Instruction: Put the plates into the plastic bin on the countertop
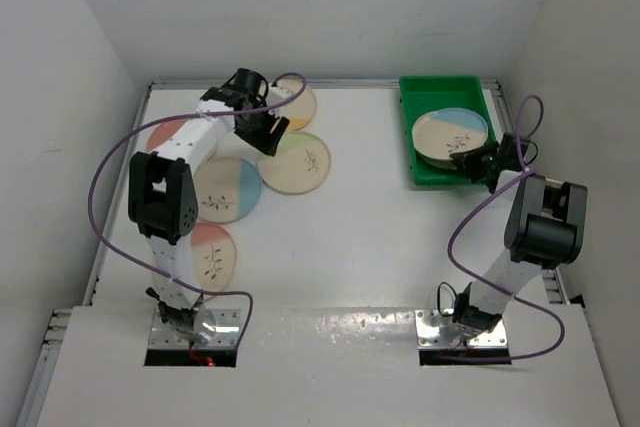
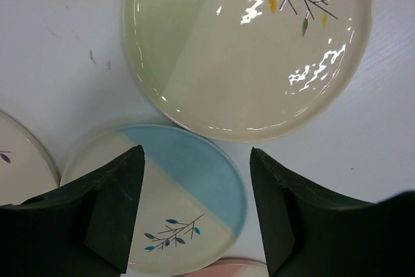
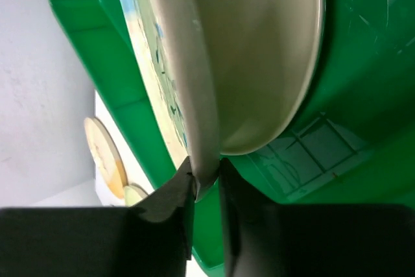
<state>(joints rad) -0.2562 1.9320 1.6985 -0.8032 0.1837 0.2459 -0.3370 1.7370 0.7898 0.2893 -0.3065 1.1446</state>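
Note:
The robot next needs to bring its left gripper down onto the green plate's green edge (image 1: 263,155) (image 2: 135,50), between the yellow and blue plates.
The green plastic bin (image 1: 425,162) stands at the back right of the white countertop (image 1: 380,237). My right gripper (image 1: 472,163) is shut on the near rim of a cream plate with a blue section (image 1: 450,133), held tilted inside the bin. In the right wrist view the fingers (image 3: 175,205) pinch that rim (image 3: 198,128) over the bin floor (image 3: 363,95); a cream surface (image 3: 266,56) shows beneath. My left gripper (image 1: 262,127) is open and empty above a blue plate (image 2: 194,180) and a green plate (image 2: 246,50).
On the left lie a yellow plate (image 1: 298,105), a green plate (image 1: 296,163), a blue plate (image 1: 228,190) and two pink plates (image 1: 168,134) (image 1: 212,253). White walls close in the left, back and right sides. Purple cables loop over both arms.

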